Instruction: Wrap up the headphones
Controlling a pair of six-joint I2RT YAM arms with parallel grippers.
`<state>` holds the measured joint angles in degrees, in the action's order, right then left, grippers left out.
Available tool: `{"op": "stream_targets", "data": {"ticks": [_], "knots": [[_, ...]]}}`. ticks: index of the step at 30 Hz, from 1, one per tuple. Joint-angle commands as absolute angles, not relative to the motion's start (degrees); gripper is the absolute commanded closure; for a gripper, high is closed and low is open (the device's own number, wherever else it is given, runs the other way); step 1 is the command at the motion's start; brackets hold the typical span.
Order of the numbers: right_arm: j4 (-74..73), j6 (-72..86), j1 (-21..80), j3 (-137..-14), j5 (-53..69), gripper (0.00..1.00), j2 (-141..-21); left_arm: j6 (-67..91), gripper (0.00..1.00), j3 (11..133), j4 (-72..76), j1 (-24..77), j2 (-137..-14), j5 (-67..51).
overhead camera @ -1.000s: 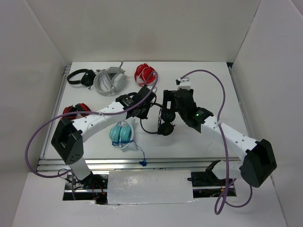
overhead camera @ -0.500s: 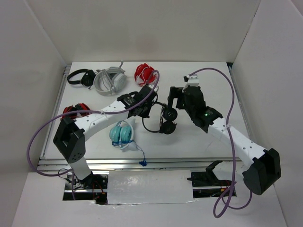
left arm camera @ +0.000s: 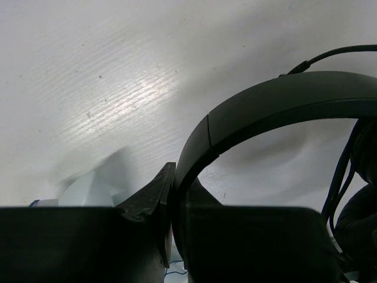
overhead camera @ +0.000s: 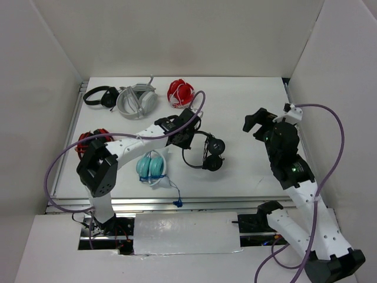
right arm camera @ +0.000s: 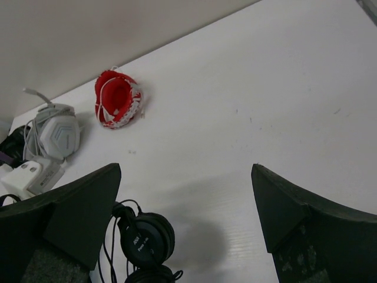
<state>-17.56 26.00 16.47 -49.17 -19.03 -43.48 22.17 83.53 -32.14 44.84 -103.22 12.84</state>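
The robot's left hand is to carry the headband outward and to the right in the top view next and then lower it onto the table (overhead camera: 215, 122), because that spot is bare.
The black headphones (overhead camera: 207, 154) are held up above the table's middle, earcups (overhead camera: 215, 146) stacked to the right and thin cable bunched between them. My left gripper (overhead camera: 187, 139) is shut on the left part of the headband (overhead camera: 189, 158). In the left wrist view the headband (left arm camera: 277, 106) arcs out from between the closed fingers (left arm camera: 154, 197), with the cable (left arm camera: 341, 171) at the right. My right gripper (overhead camera: 254, 121) hangs open and empty, raised well to the right of the headphones. Its wrist view shows an earcup (right arm camera: 147, 239) at the lower left, outside the gripper (right arm camera: 185, 171).
Teal headphones (overhead camera: 151, 167) with a blue cable (overhead camera: 175, 200) lie near the front, below the left arm. Red-and-black headphones (overhead camera: 94, 138) sit at the left. At the back lie another black pair (overhead camera: 99, 96), a grey-white headset (overhead camera: 136, 100) and a red bundle (overhead camera: 180, 92).
My right arm has drawn back to the right and away from the headphones, its gripper staying open. The left gripper and the headphones have shifted slightly right.
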Motion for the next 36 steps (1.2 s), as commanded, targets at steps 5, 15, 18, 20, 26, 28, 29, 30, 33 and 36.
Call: {"op": "stream_targets", "data": {"ticks": [5, 15, 18, 20, 26, 28, 29, 30, 33, 36], "knots": [[-20.1, 28.4, 11.1, -45.9, -12.6, 0.00, -42.7, 19.8, 1.00, 93.0, -30.0, 45.1, -112.3, 9.3], [-19.8, 28.0, 6.6, -43.2, -7.8, 0.00, -44.3, 18.5, 1.00, 111.9, -31.9, 43.2, -128.8, 6.9], [-18.9, 27.8, 5.1, -42.5, -7.7, 0.00, -44.6, 18.0, 1.00, 117.6, -31.3, 41.8, -133.7, 5.5], [-19.1, 27.7, 4.1, -42.4, -6.9, 0.00, -45.0, 18.9, 1.00, 124.9, -34.6, 40.3, -138.9, 5.5], [-19.0, 27.4, 2.3, -42.4, -5.6, 0.00, -46.1, 21.0, 1.00, 133.4, -35.8, 38.5, -145.0, 6.8], [-19.0, 27.5, 1.8, -42.3, -5.3, 0.00, -46.4, 22.8, 1.00, 133.8, -35.3, 38.0, -145.5, 8.2], [-18.9, 27.5, 1.7, -42.2, -5.2, 0.00, -46.4, 23.4, 1.00, 133.9, -35.2, 37.8, -145.8, 8.2], [-18.9, 27.5, 1.4, -42.0, -5.0, 0.00, -46.6, 24.0, 1.00, 134.0, -34.9, 37.2, -146.0, 8.1], [-18.8, 27.2, 1.3, -41.7, -5.5, 0.00, -46.8, 29.0, 0.90, 134.5, -34.8, 35.9, -146.8, 8.0], [-19.2, 27.0, 1.1, -41.9, -5.5, 0.00, -47.2, 30.1, 0.70, 134.5, -34.5, 34.9, -147.2, 6.2]]}}
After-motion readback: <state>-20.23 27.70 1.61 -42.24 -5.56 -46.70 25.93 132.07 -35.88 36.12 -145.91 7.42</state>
